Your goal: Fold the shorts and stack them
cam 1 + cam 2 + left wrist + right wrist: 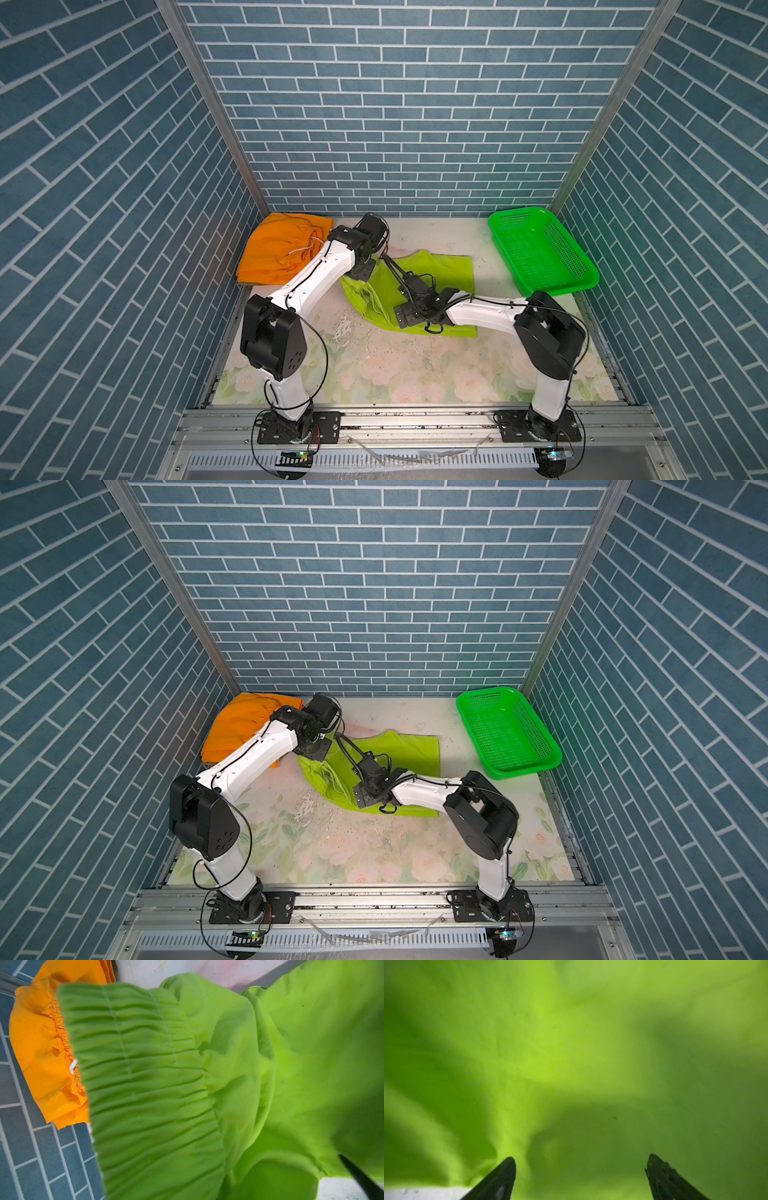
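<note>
The shorts' end by the basket already lies flat, so my left gripper should carry the waistband there and release it next.
The lime green shorts (440,270) (411,750) lie rumpled in the middle of the table. My left gripper (361,270) (316,748) hangs over their far left corner, shut on the lime green shorts. In the left wrist view the gathered waistband (145,1084) rises close to the camera and hides the jaws, and the one dark finger (362,1178) in sight is my right gripper's. My right gripper (580,1167) (409,318) points down at the near part of the green cloth (571,1053), open, with nothing between its fingers. Orange shorts (278,249) (237,729) (41,1043) lie folded in the back left corner.
A green perforated plastic basket (559,289) (523,773) stands at the back right with nothing in it. The floral table top (415,365) shows bare in front of the shorts. Brick-patterned walls close in the left, back and right sides.
</note>
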